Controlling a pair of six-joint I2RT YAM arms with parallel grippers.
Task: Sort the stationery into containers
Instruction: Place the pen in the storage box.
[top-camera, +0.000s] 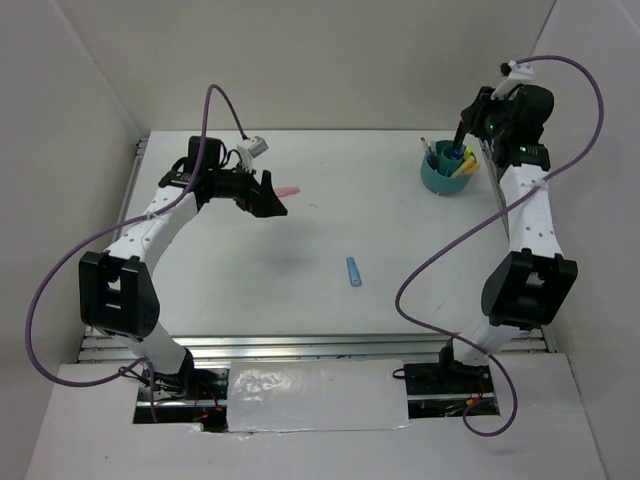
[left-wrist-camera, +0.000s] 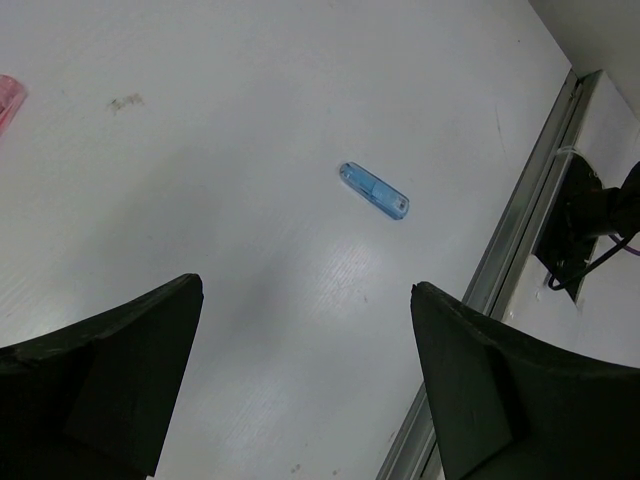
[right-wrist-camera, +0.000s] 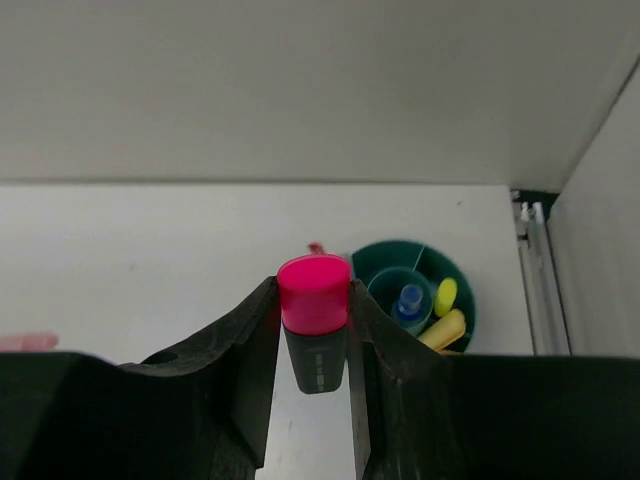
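Observation:
I need to move my right gripper toward the right in its wrist view next and lower the highlighter (right-wrist-camera: 314, 300) into the cup's far section (right-wrist-camera: 437, 267), because there is room beside the yellow markers.
My right gripper (right-wrist-camera: 313, 296) is shut on a pink-capped black highlighter (right-wrist-camera: 314, 300) and holds it in the air just above the back of the round teal cup (right-wrist-camera: 375, 256). The cup holds a blue pen (right-wrist-camera: 410, 300) in its middle compartment and yellow markers (right-wrist-camera: 443, 330) in an outer one. In the top view the cup (top-camera: 436, 180) stands at the far right, with the right gripper (top-camera: 462, 133) over it. My left gripper (top-camera: 270, 197) is open and empty, raised next to the flat pink eraser (top-camera: 288, 190). A small blue piece (top-camera: 353, 271) lies mid-table, also in the left wrist view (left-wrist-camera: 374, 191).
White walls close in the table at the back and both sides. A metal rail (left-wrist-camera: 520, 230) runs along the table's near edge, with the right arm's base (left-wrist-camera: 590, 215) behind it. The eraser's corner (left-wrist-camera: 8, 98) shows at the left wrist view's left edge.

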